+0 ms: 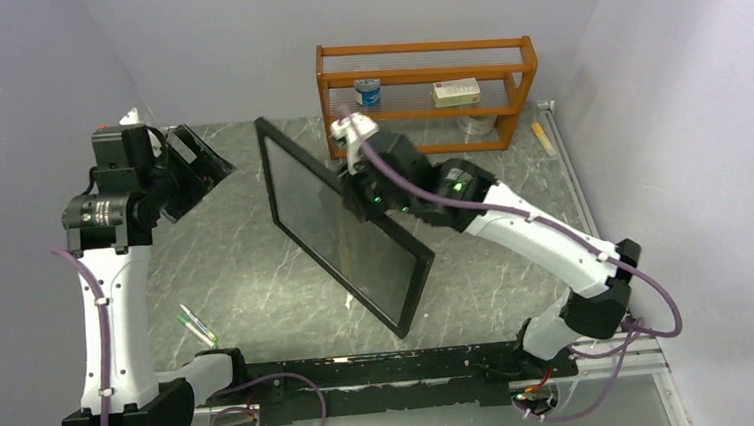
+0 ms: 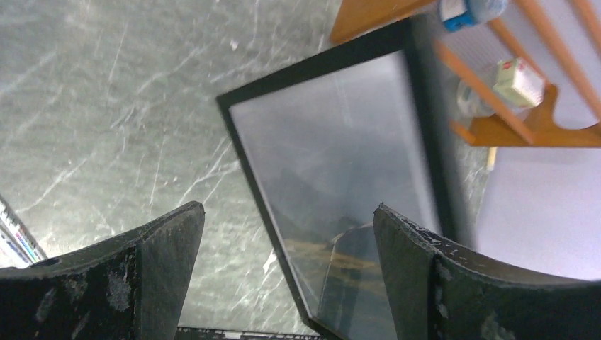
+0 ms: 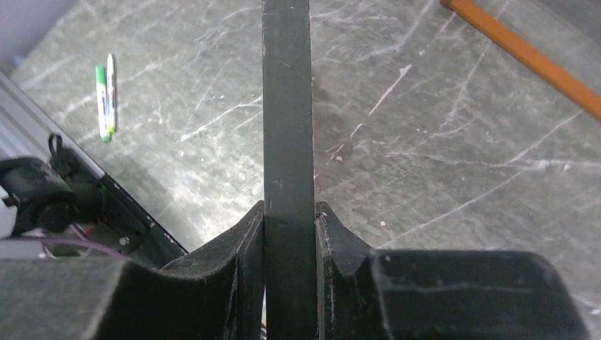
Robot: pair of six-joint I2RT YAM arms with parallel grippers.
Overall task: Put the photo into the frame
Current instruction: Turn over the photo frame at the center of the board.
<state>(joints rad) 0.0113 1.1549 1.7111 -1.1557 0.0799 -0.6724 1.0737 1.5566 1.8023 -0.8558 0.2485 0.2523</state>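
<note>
The frame (image 1: 323, 212) comes down toward the right in the top view next, laid flat and released by my right gripper, as bare tabletop lies below it.
The frame (image 1: 323, 212) is large and black-edged. It stands tilted on edge in the middle of the table, its glazed face toward the left arm. My right gripper (image 1: 353, 187) is shut on its top edge. In the right wrist view the black edge (image 3: 286, 106) runs straight between the jaws (image 3: 289, 209). My left gripper (image 1: 202, 170) is open and empty at the far left, apart from the frame. In the left wrist view (image 2: 285, 207) the frame (image 2: 259, 191) shows a hazy grey pane with a tan streak low down. I cannot tell whether that is the photo.
An orange-brown shelf rack (image 1: 425, 94) stands at the back with a can (image 1: 368, 92) and a small box (image 1: 456, 91) on it. Green and white markers (image 1: 198, 328) lie near the left arm's base. A small tan stick (image 1: 544, 139) lies at the back right.
</note>
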